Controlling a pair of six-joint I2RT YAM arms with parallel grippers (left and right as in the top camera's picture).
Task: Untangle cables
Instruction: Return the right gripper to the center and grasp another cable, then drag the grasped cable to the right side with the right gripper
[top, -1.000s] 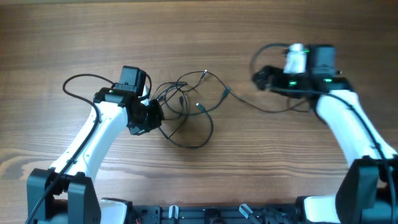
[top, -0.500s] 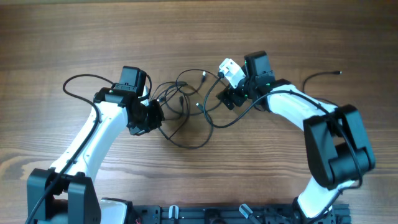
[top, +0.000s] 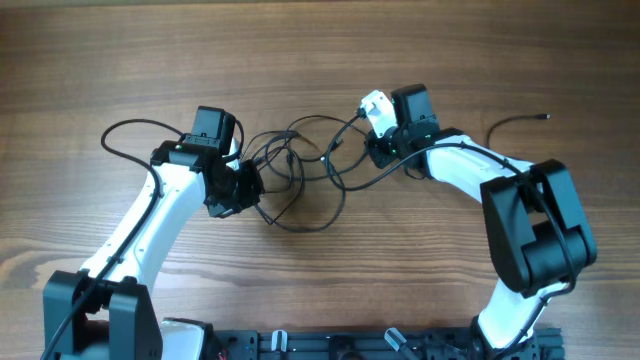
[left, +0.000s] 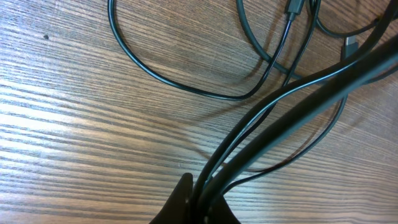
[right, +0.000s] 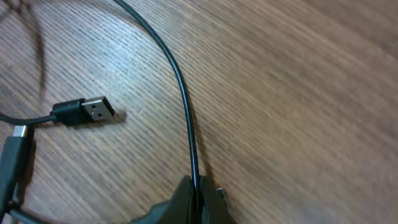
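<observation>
I will next move my right gripper past the separate thin cable to release the piece of cable, as bare tabletop lies there to its right in the overhead view.
The cables (top: 287, 160) lie as a loose tangle of thin black loops on the wooden table (top: 320, 60), between my two arms. My left gripper (top: 244, 186) sits at the tangle's left edge. In the left wrist view it (left: 202, 198) is shut on a bundle of several strands (left: 292, 106), which run up and to the right. My right gripper (top: 372, 152) is at the tangle's right edge. The right wrist view shows it (right: 198, 190) shut on one thin strand (right: 184, 106). A USB plug (right: 96, 110) lies just left of that strand.
One separate thin cable (top: 512, 121) lies alone at the far right, its plug end (top: 545, 117) pointing right. The left arm's own thicker black cable (top: 125, 127) loops out to the left. Both arm bases stand at the near edge.
The right arm swung from the far right to the tangle, leaving one cable lying at the right. Its jaws then shut on a strand. The left arm has not moved.
</observation>
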